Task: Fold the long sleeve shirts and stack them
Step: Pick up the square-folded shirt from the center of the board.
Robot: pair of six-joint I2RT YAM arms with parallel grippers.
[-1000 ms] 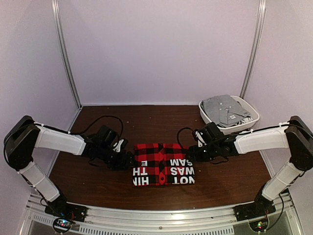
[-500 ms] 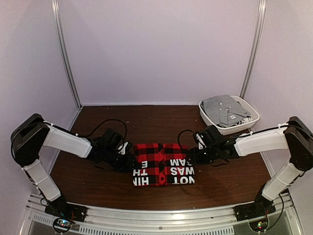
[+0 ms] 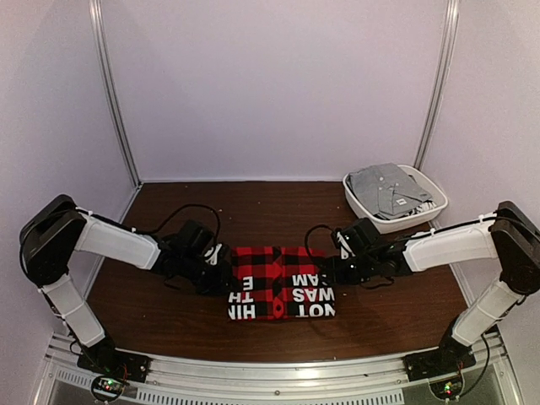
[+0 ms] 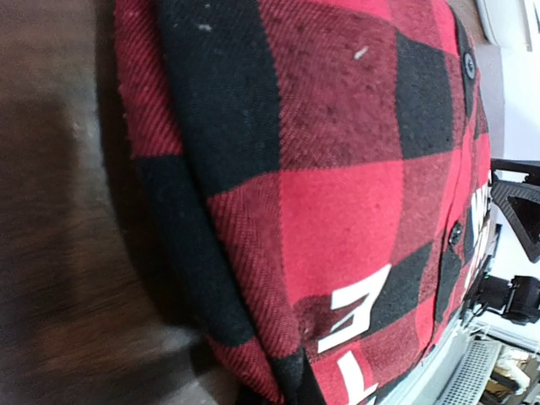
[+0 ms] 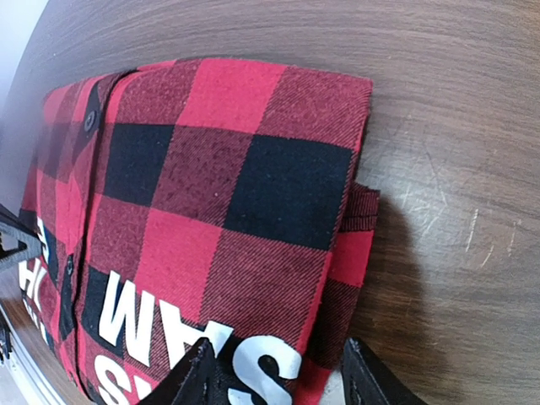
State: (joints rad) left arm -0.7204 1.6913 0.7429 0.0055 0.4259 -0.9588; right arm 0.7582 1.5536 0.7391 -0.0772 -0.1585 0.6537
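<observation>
The tabletop behind the shirt (image 3: 277, 224) is bare, so my left gripper will lift the pinched edge, carry it outward and let go of it there.
One of the long sleeve shirts, a red-and-black check flannel (image 3: 283, 294) with white lettering, lies folded into a rectangle in the middle of the table. My left gripper (image 3: 221, 272) is at its left edge and shut on the fabric. In the left wrist view the cloth (image 4: 337, 169) fills about half the frame, with bare table at its left, and puckers where it is pinched at the bottom. My right gripper (image 3: 331, 268) is at the shirt's right edge. It is open, and its black fingertips (image 5: 198, 378) straddle the folded edge (image 5: 346, 253) low over the table.
A white basket (image 3: 434, 211) at the back right holds folded grey clothing (image 3: 388, 187). Bare brown tabletop (image 3: 253, 211) lies behind the shirt. White walls close in the back and both sides, and a metal rail (image 3: 278, 371) runs along the near edge.
My left arm has slid right to the shirt's left edge and its jaws have closed on the fabric. My right gripper has crept slightly left, still open.
</observation>
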